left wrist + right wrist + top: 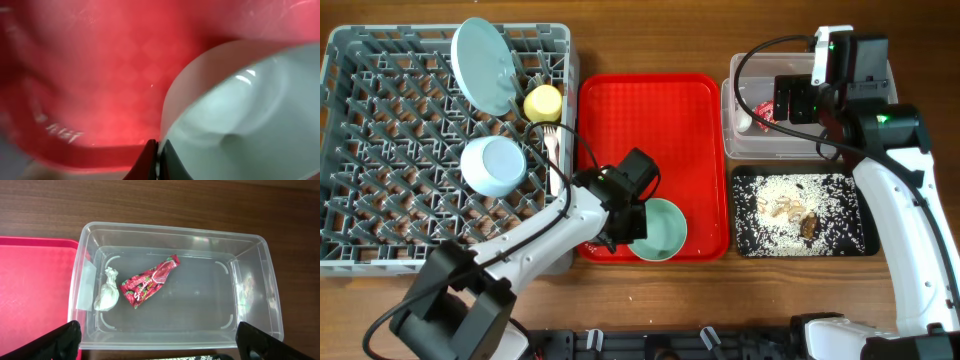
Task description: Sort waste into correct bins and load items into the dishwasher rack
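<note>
My left gripper lifts toward the rack (380,150) next, then lowers the bowl onto the red tray's middle (666,180) and releases it. That spot lies outward of the gripper.
My left gripper (158,160) is shut on the rim of the mint green bowl (660,230), which sits at the front middle of the red tray (655,110); the bowl fills the right of the left wrist view (240,110). My right gripper (160,345) is open and empty above the clear tub (250,280), which holds the red wrapper (149,281) and the white tissue (107,292). The grey rack (380,150) holds the blue plate (485,65), yellow cup (543,102), blue bowl (493,165) and white cutlery (553,150). Rice scraps (790,205) lie in the black tray (850,240).
The red tray lies between the rack and the two bins. The clear tub (745,140) sits behind the black tray at the right. Wooden table surface runs along the front and far edges.
</note>
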You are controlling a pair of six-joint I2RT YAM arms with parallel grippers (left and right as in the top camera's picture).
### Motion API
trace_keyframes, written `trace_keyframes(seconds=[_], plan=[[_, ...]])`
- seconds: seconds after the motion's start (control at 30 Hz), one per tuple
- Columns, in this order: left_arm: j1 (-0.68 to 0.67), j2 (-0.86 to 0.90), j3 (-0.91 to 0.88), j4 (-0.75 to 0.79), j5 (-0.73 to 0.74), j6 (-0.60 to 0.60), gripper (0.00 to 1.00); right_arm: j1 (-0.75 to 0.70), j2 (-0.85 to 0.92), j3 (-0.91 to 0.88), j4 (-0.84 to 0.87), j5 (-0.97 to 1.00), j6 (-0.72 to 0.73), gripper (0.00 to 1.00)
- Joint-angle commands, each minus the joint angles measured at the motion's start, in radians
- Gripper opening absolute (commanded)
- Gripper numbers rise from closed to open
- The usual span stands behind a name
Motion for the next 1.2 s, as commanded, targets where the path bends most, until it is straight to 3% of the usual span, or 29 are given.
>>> trace_keyframes(seconds=[0.0, 0.1, 0.23, 0.37, 0.43, 0.63, 0.73, 0.83, 0.9, 1.03, 1.17], plan=[[0.003, -0.174, 0.119, -0.111, -0.255, 0.035, 0.04, -0.001, 0.003, 0.008, 0.002, -0.005, 0.01, 1.0], [0.003, -0.413, 0.167, -0.219, -0.65, 0.027, 0.04, -0.001, 0.003, 0.008, 0.002, -0.005, 0.01, 1.0], [0.003, -0.601, 0.167, -0.355, -0.877, 0.023, 0.04, -0.001, 0.003, 0.008, 0.002, -0.005, 0.01, 1.0], [0.004, -0.644, 0.167, -0.517, -1.026, -0.235, 0.04, -0.001, 0.003, 0.008, 0.002, -0.005, 0.011, 1.0], [0.026, -0.637, 0.167, -0.551, -1.064, -0.341, 0.04, -0.001, 0.003, 0.008, 0.002, -0.005, 0.01, 1.0], [0.112, -0.516, 0.158, -0.548, -1.057, -0.339, 0.04, -0.001, 0.003, 0.008, 0.002, -0.005, 0.01, 1.0], [0.165, -0.437, 0.158, -0.585, -1.154, -0.34, 0.04, -0.001, 0.003, 0.008, 0.002, -0.005, 0.01, 1.0], [0.272, -0.407, 0.158, -0.573, -1.297, -0.343, 0.04, -0.001, 0.003, 0.008, 0.002, -0.005, 0.011, 1.0], [0.384, -0.399, 0.158, -0.472, -1.35, -0.343, 0.04, -0.001, 0.003, 0.008, 0.002, -0.005, 0.01, 1.0], [0.583, -0.356, 0.158, -0.394, -1.344, -0.338, 0.04, -0.001, 0.003, 0.008, 0.002, -0.005, 0.01, 1.0], [0.668, -0.303, 0.158, -0.395, -1.278, -0.335, 0.04, -0.001, 0.003, 0.008, 0.002, -0.005, 0.011, 1.0]])
